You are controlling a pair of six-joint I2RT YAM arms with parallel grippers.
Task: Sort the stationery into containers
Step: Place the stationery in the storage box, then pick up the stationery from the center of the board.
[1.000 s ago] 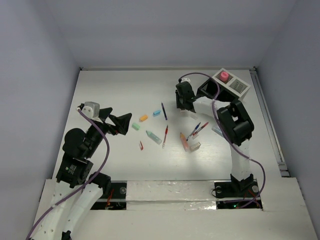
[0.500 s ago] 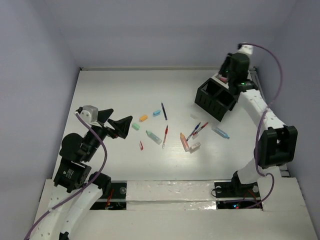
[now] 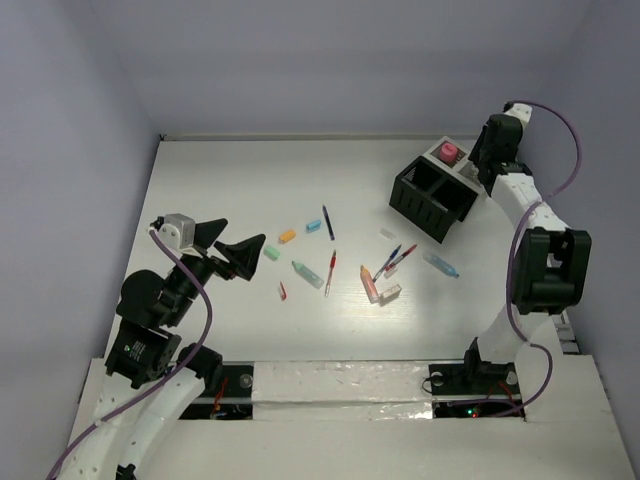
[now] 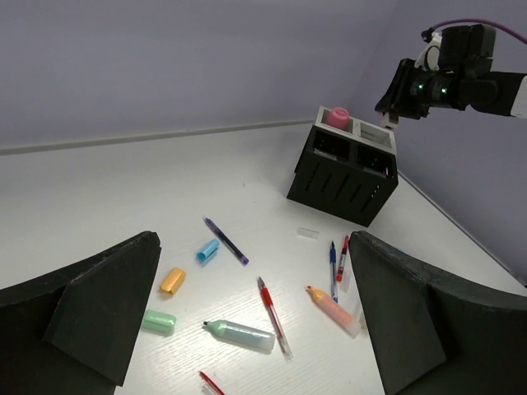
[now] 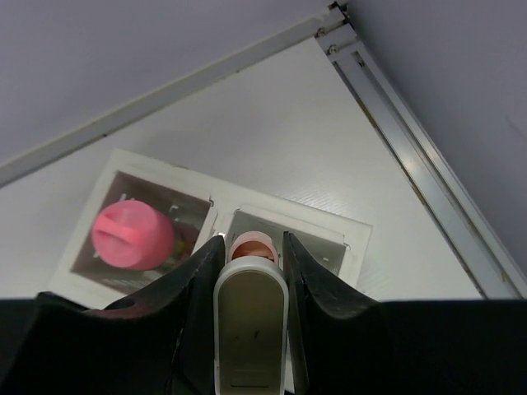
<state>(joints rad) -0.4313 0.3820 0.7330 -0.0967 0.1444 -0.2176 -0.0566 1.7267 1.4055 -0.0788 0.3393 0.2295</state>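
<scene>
The small stapler in my right gripper needs to move slightly toward the pink-capped bottle next, and then it needs to go down into the empty cell (image 3: 470, 171).
My right gripper (image 5: 251, 255) is shut on a small stapler (image 5: 249, 309) with a peach part, held just above the right cell of the organizer's white section (image 5: 346, 234). A pink-capped bottle (image 5: 132, 237) stands in the left cell. From above, that gripper (image 3: 487, 160) hangs over the black organizer box (image 3: 425, 212) at the back right. My left gripper (image 3: 243, 231) is open and held off the table at the left. The loose stationery lies ahead of it: a teal marker (image 4: 240, 336), a red pen (image 4: 272, 313), an orange marker (image 4: 332, 307), a dark blue pen (image 4: 226, 241).
Orange (image 3: 287, 237), teal (image 3: 313, 226) and green (image 3: 271, 254) caps lie mid-table. Blue and red pens (image 3: 396, 258) and another marker (image 3: 441, 265) lie nearer the organizer. A metal rail (image 3: 535, 235) runs along the table's right edge.
My right arm has swung from the middle of the table out to the back right and now stands over the organizer's white section. The left arm has barely moved.
</scene>
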